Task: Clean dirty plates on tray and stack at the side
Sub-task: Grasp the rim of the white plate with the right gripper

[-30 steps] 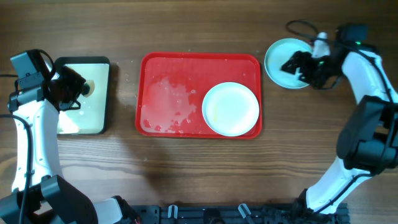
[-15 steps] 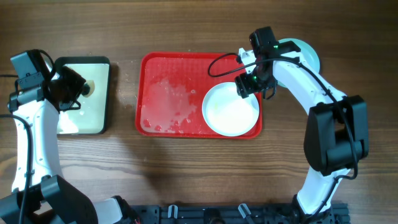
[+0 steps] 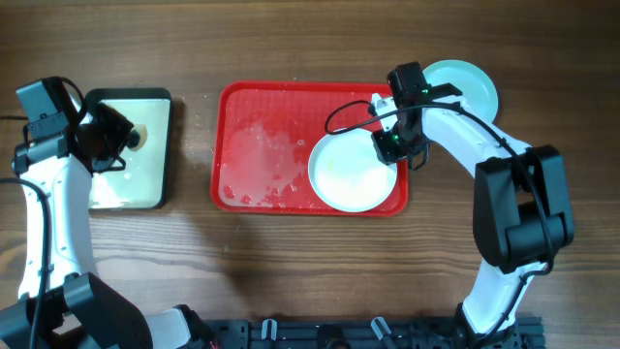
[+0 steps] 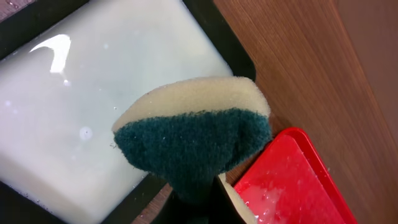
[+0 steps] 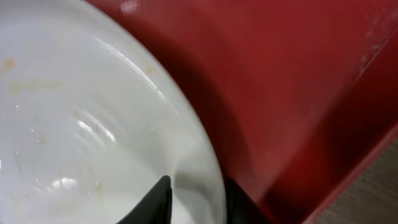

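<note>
Next, my left gripper will go over the white plate (image 3: 349, 176) and return, then lower the sponge and release it in the milky water (image 3: 141, 167), as the water lies below the gripper.
A white plate (image 3: 349, 176) with faint smears lies on the right half of the red tray (image 3: 254, 99). My right gripper (image 3: 388, 145) is at the plate's upper right rim. In the right wrist view one finger is inside the white plate (image 5: 93, 124) and one outside, and the gripper (image 5: 196, 193) is shut on the rim over the red tray (image 5: 298, 93). A pale turquoise plate (image 3: 472, 85) rests on the table right of the tray, and I cannot tell whether another lies under it. My left gripper (image 3: 118, 136) is shut on a green-and-yellow sponge (image 4: 193, 137).
A black-rimmed white tray (image 3: 131, 170) of milky water sits at the far left under the left gripper (image 4: 200, 202). Water wets the red tray's left half. Only the red tray's corner (image 4: 292, 177) shows in the left wrist view.
My right arm swung from the turquoise plate to the white plate's rim and closed on it. The white plate has shifted slightly left. The left arm has not moved.
</note>
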{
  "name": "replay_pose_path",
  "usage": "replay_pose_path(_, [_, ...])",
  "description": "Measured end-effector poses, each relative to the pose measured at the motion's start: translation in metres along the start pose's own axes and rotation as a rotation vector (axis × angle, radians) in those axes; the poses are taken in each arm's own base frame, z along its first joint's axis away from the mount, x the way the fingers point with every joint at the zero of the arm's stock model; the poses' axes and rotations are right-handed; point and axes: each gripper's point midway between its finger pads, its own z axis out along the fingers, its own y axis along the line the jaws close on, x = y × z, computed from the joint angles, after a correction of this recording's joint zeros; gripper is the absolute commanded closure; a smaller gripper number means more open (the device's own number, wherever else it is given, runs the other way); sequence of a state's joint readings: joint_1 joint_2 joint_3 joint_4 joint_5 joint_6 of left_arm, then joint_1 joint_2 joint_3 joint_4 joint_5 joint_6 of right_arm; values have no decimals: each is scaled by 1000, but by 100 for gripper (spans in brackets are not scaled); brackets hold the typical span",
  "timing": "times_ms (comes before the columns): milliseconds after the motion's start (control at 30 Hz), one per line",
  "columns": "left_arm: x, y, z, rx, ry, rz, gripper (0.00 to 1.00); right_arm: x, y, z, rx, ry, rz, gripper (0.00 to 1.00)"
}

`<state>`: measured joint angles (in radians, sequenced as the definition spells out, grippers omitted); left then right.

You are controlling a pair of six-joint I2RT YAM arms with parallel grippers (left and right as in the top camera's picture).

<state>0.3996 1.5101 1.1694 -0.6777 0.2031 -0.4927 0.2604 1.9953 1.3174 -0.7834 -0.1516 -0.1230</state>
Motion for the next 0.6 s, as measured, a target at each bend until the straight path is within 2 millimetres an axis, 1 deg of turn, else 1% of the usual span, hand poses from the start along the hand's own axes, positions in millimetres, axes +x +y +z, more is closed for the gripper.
replay_pose_path(33, [1,-1,0,1,1,2,96,-2,0,4,-2,-20,11,96])
replay_pose_path(100, [3,-5,1,7,5,14,96,-4,0,4,-6,-32,34,96])
replay_pose_path(167, [8,-15,3,25,12,38,96,-9,5,3,-32,-52,54,96])
replay_pose_path(200, [12,-22,4,38,19,56,96,-11,10,4,-51,-63,69,96])
replay_pose_path(267, [28,-45,7,76,42,114,96,-21,22,5,-80,-101,111,96])
replay_pose_path(300, [38,-58,9,101,53,149,96,-28,29,6,-91,-127,131,96])
replay_pose_path(333, [48,-69,10,122,66,182,96,-36,40,7,-108,-154,142,96])
replay_pose_path(367, [65,-84,13,149,89,228,96,-44,56,8,-132,-181,142,96])
replay_pose_path(400, [82,-95,15,170,111,268,96,-47,68,8,-146,-194,133,96])
replay_pose_path(433, [96,-103,17,185,129,301,96,-52,90,10,-165,-211,106,96])
replay_pose_path(467, [119,-115,20,206,164,351,96,-52,101,10,-173,-214,92,96])
replay_pose_path(533, [145,-127,26,227,202,409,96,-55,121,11,-184,-231,70,96])
replay_pose_path(600, [175,-133,37,226,258,464,96,-59,126,11,-188,-250,70,96])
